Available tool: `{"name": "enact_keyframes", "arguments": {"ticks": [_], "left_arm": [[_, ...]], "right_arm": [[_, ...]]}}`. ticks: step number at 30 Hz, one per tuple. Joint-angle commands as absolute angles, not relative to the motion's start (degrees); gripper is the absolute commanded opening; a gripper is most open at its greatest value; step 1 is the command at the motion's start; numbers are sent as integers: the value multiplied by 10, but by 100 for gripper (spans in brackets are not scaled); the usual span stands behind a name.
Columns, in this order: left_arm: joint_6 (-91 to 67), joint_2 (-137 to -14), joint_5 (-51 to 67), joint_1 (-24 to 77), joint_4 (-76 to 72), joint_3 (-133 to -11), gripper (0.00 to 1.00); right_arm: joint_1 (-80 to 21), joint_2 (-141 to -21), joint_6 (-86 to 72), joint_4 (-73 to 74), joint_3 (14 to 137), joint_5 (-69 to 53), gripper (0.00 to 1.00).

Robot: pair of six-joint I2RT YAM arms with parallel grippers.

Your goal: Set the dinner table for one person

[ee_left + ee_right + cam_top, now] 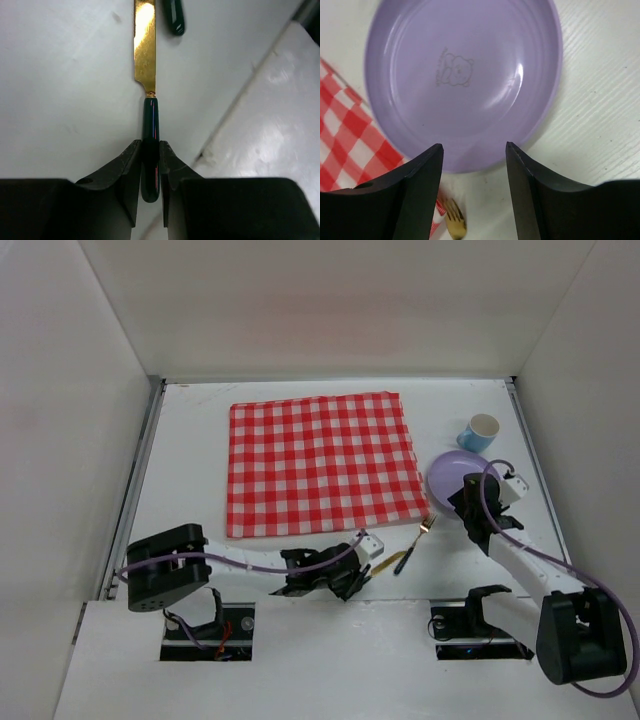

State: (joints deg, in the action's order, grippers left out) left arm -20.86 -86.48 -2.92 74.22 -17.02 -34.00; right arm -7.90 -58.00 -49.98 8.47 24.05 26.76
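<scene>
The plate's near rim comes next. My right gripper should move to the right and then down over it, as the plate's rim still runs from finger to finger instead of passing between them.
The dinner table (190,460) is the white surface. My left gripper (356,576) (150,146) is shut on the dark green handle of a gold-bladed knife (145,50), low over the table near the front edge; the blade (385,561) points away from it. A gold fork (424,526) with a dark handle lies just beyond the knife. My right gripper (470,502) (472,147) is open and empty, its jaws standing over the near rim of a purple plate (465,75) (448,470). The fork's tines (454,226) show between the fingers.
A red-and-white checked cloth (320,460) (340,130) lies flat in the middle, its right edge next to the plate. A blue cup (481,430) stands upright behind the plate at the right. White walls enclose the table on three sides.
</scene>
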Motion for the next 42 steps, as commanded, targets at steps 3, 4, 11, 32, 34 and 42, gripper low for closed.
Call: {"name": "enact_keyframes", "arguments": {"ticks": [3,4,11,32,34,42], "left_arm": [[-216,-813,-34,785,-55,-325,14],[-221,-805,-56,783,-55,-323,20],[-227,-749,-141,749,-65,-306,31],[-314,-522,-172,511,-197,-207,43],[-332,-504,-171,484,-193,-199,44],[-363,-454,-178,424,-158,-192,46]], "right_arm": [[-57,-607,-516,56,282,274,62],[-52,-607,-517,58,282,275,62],[28,-572,-509,89,258,281,62],[100,-724,-537,54,297,166,11],[99,-684,-544,70,279,172,7],[59,-410,-560,230,257,218,3]]}}
